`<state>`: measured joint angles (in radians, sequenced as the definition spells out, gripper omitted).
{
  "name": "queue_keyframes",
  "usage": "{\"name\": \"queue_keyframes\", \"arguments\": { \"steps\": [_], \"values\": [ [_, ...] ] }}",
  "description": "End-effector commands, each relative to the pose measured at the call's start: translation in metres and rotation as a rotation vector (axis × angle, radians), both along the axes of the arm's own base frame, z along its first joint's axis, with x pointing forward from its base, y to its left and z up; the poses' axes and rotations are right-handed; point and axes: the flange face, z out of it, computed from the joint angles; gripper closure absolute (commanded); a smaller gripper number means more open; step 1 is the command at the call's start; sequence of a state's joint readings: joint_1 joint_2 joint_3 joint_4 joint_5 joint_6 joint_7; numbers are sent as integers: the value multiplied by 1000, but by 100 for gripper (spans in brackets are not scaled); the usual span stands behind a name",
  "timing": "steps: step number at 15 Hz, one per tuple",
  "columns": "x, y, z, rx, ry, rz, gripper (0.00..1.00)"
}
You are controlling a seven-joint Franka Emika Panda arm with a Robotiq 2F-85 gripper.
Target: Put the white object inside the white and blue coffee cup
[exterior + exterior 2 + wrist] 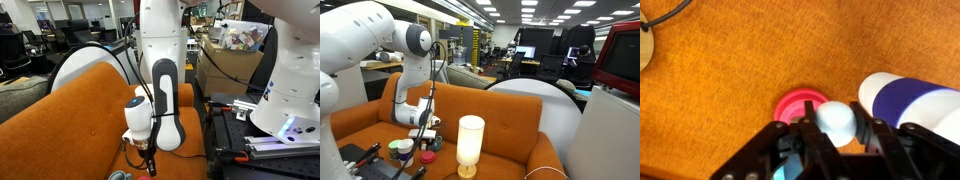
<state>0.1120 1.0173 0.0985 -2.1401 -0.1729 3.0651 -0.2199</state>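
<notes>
The white object goes to the right in the wrist view next, carried by my gripper over the opening of the white and blue coffee cup (404,150).
In the wrist view my gripper (836,128) is shut on a round white object (835,122), held above the orange sofa seat. The white and blue coffee cup (908,100) lies just to the right of the held object, apart from it. In an exterior view the gripper (148,160) hangs low over the sofa seat at the front. In an exterior view (421,146) it is near the cup (404,150), which stands on the seat.
A pink round lid or dish (797,105) lies on the seat right behind the held object. A tall white lamp (470,145) stands on the seat. A black cable (665,15) and a wooden disc (645,50) sit at the upper left. Desks and boxes (232,55) are nearby.
</notes>
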Motion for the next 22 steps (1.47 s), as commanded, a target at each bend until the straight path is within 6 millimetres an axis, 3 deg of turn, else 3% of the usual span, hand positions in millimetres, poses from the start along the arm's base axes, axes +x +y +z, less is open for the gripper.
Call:
{"name": "queue_keyframes", "arguments": {
  "steps": [1,4,7,15,18,20,22],
  "values": [
    [-11,7,45,-45,-145,-7,86],
    [-22,18,69,-57,-226,20,86],
    [-39,39,77,-28,-249,108,86],
    [-66,87,64,50,-219,315,86],
    [-67,93,58,62,-205,351,86],
    [-61,94,52,65,-201,360,76],
    [-56,94,46,67,-199,369,76]
  ]
}}
